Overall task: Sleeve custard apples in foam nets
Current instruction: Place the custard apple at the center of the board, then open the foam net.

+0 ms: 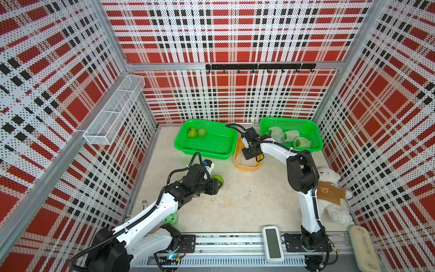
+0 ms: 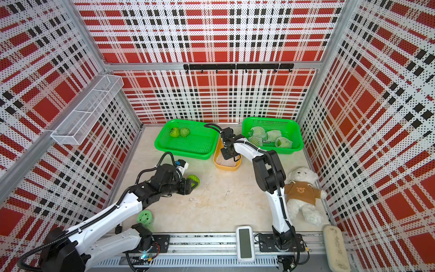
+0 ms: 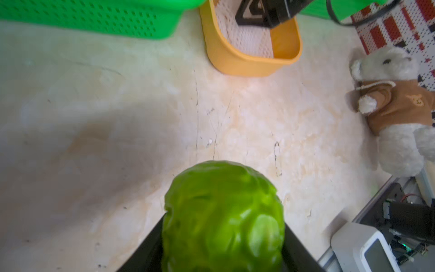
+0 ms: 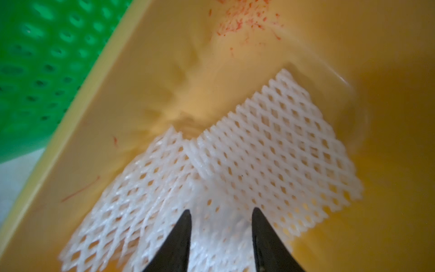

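The left gripper draws back and down to bare tabletop near the front bar [image 1: 224, 209] next, lowers the custard apple there and releases it.
My left gripper [image 1: 215, 182] is shut on a bumpy green custard apple [image 3: 223, 188] and holds it just above the table's left middle; its black fingers [image 3: 150, 249] flank the fruit. Two bare custard apples [image 1: 192, 132] [image 1: 202, 132] lie in the left green basket [image 1: 211, 147]. Sleeved fruits [image 1: 291, 135] fill the right green basket [image 1: 316, 139]. My right gripper [image 4: 221, 212] reaches down into the yellow bin [image 1: 247, 167]. It is open, with its fingertips [image 4: 186, 221] astride a fold of the white foam nets [image 4: 270, 146].
A smooth green ball with holes [image 1: 170, 219] lies under my left arm. A white plush bear [image 1: 329, 188] sits by the right wall. A white device [image 1: 273, 243] and a beige pad [image 1: 363, 247] rest at the front rail. A wire shelf [image 1: 113, 110] hangs on the left wall.
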